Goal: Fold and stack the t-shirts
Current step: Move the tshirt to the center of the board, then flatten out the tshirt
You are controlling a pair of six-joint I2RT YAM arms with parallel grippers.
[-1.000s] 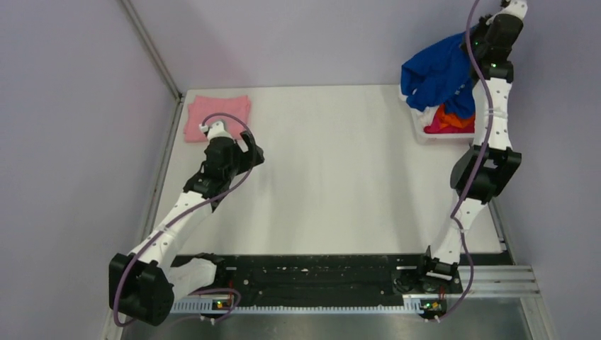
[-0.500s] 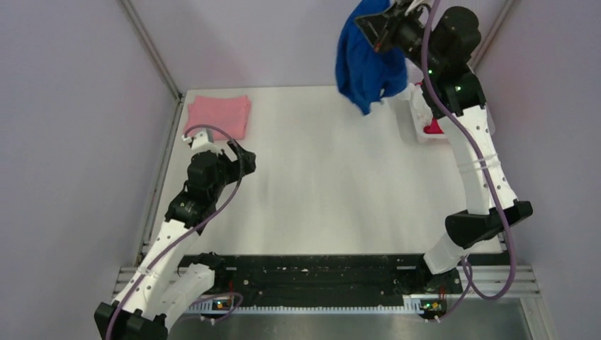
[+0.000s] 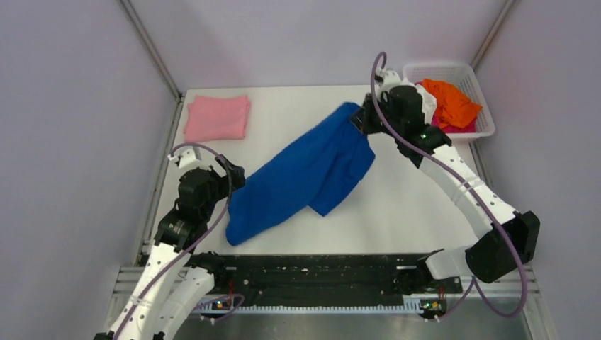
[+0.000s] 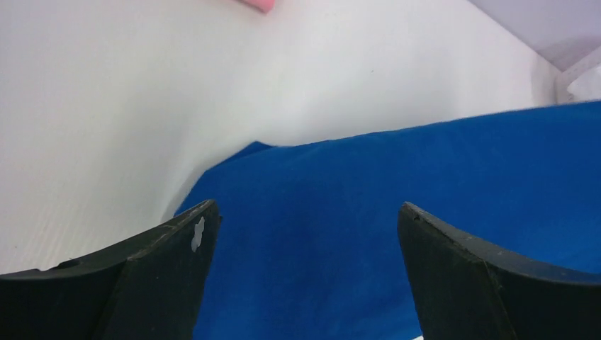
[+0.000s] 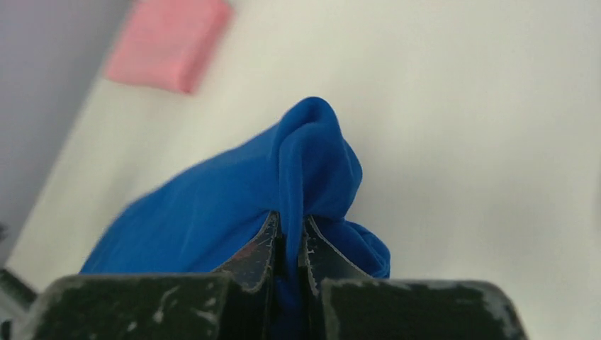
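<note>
The blue t-shirt's left end lies below my left gripper, but my right gripper is still pulling the shirt to the right in the top view, so my left gripper should move to that side as it lowers onto it next.
The royal blue t-shirt [image 3: 305,173] stretches in a long diagonal band across the table from back right to front left; its print is hidden. My right gripper [image 3: 359,120] is shut on a bunched fold at its upper end, seen between the jaws in the right wrist view [image 5: 312,163]. My left gripper [image 3: 234,178] is open and empty above the shirt's lower left part, with the blue cloth [image 4: 354,212] below its fingers. The folded pink t-shirt [image 3: 217,117] lies at the back left and shows in the right wrist view [image 5: 170,42].
A white mesh basket [image 3: 473,71] stands at the back right corner holding orange [image 3: 450,103], magenta [image 3: 464,126] and white cloth. Grey walls close in the table on the left, back and right. The black rail with the arm bases runs along the near edge.
My right arm swung the blue shirt out of the basket, up over the table's back and down to the middle, laying it diagonally. My left gripper drew back toward the near left, now above the shirt's left end.
</note>
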